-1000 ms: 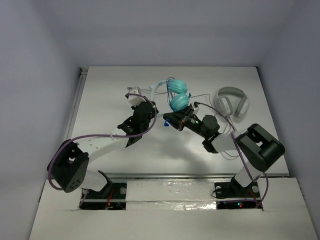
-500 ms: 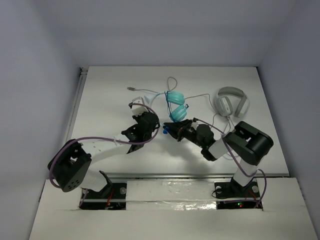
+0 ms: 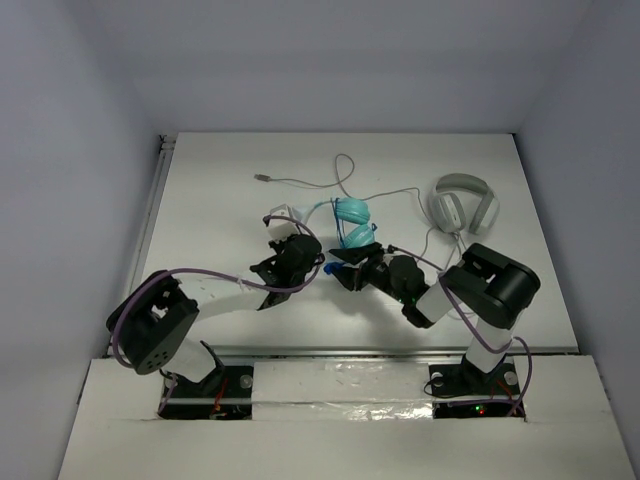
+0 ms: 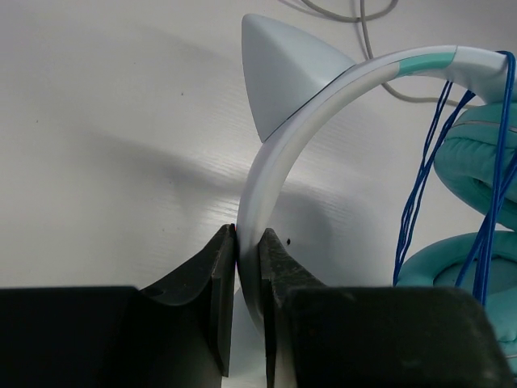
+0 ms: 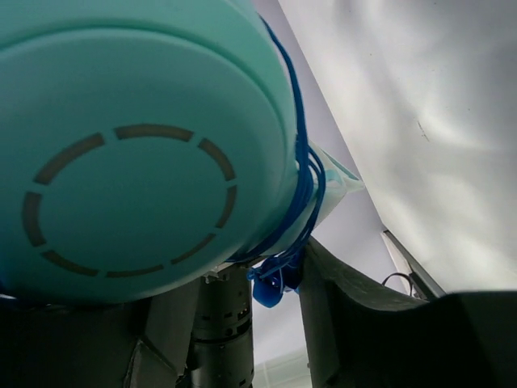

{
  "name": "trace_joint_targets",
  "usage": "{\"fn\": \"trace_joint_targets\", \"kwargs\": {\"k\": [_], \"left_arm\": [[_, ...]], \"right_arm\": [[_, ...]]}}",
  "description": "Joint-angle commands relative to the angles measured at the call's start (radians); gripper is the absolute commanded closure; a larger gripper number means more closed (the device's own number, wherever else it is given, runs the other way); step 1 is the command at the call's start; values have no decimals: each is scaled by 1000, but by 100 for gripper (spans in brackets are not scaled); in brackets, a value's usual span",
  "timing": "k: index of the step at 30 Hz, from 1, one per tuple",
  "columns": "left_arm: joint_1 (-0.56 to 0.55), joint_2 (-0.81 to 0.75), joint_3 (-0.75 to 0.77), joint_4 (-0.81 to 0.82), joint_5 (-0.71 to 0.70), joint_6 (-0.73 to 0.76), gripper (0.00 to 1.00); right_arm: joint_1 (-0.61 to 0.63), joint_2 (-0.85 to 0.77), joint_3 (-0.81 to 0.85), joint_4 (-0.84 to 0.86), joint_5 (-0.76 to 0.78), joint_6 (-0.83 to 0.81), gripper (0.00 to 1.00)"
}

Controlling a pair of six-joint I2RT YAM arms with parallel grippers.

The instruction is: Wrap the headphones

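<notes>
I will lower my left gripper toward the bare tabletop below and release the white headband, as the blue cable (image 4: 418,202) is already wrapped around the teal ear cups.
The headphones (image 3: 351,218) have teal ear cups, a white headband and a thin blue cable, and sit mid-table between my two grippers. My left gripper (image 3: 297,248) is shut on the white headband (image 4: 257,202), just below its white cat-ear point (image 4: 283,77). The blue cable (image 4: 418,202) runs in several strands over the ear cups (image 4: 477,162). My right gripper (image 5: 242,283) is open, right under one teal ear cup (image 5: 145,145). The cable (image 5: 303,186) is wound around that cup. Its blue plug (image 5: 271,289) hangs between the jaws, beside the right finger (image 5: 339,311).
Grey-white headphones (image 3: 463,203) lie at the back right. Their pale cable (image 3: 340,180) trails left across the back of the table to a plug (image 3: 262,177). White walls enclose the table on three sides.
Both grippers and the teal headphones have moved toward the near edge, away from the pale cable. The right arm has come down, and its gripper is opening.
</notes>
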Motion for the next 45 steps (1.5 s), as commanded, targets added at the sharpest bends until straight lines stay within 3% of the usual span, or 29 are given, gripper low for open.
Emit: {"fn": "trace_joint_targets", "kwargs": {"k": [1,9,17,22,25,29,31,35,43,45], "left_arm": [[-47,4,-3,47,149,-44,100],[-47,52,22,-5,163,-29,100],[-47,41,11,1,205,-13,100],[-47,56,-6,2,264,-29,100],[-47,55,20,7,331,-29,100],[5,24,43,-16,438,-35,100],[23,-7,26,-13,481,-35,100],[43,-22,22,-15,537,-30,100],[43,-37,29,-28,589,-9,100],[52,-60,32,-56,580,14,100]], "right_arm": [[-13,10,18,350,131,83,44],[-4,42,10,442,117,133,55],[-4,-26,31,254,119,83,53],[7,-61,125,70,51,28,47],[16,-133,172,-85,39,-32,37],[25,-274,212,-440,63,-155,29],[25,-329,205,-495,117,-198,28],[25,-431,342,-866,223,-337,32],[25,-401,381,-860,266,-399,35],[25,-447,404,-920,301,-467,44]]}}
